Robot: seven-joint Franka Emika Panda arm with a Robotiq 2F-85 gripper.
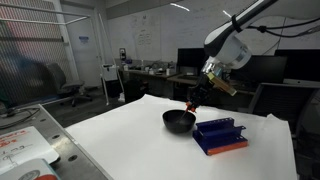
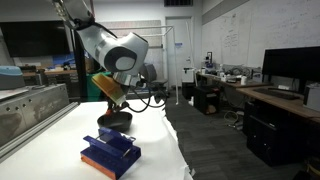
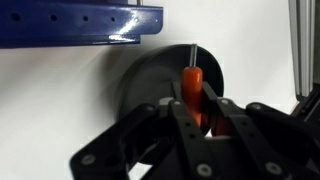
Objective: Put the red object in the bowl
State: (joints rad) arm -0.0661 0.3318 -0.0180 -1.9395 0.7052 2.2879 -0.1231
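Observation:
The robot's gripper will next stay above the open black bowl (image 1: 178, 121) (image 3: 150, 78) and open its fingers to let go of the red object, because the screwdriver already hangs over the inside of the bowl.
The red object (image 3: 192, 84) is a slim red-orange screwdriver with a thin metal tip, clamped between my gripper's fingers (image 3: 196, 100). In the wrist view it hangs over the black bowl (image 3: 150, 78). In both exterior views the gripper (image 1: 194, 100) (image 2: 108, 102) sits just above the bowl (image 1: 178, 121) (image 2: 115, 121) on the white table. A bit of red (image 1: 191, 104) shows at the fingertips.
A blue rectangular rack (image 1: 220, 134) (image 2: 111, 152) on an orange base lies beside the bowl; its edge shows in the wrist view (image 3: 80, 25). The white table (image 1: 120, 140) ends near the rack. Desks and monitors stand behind.

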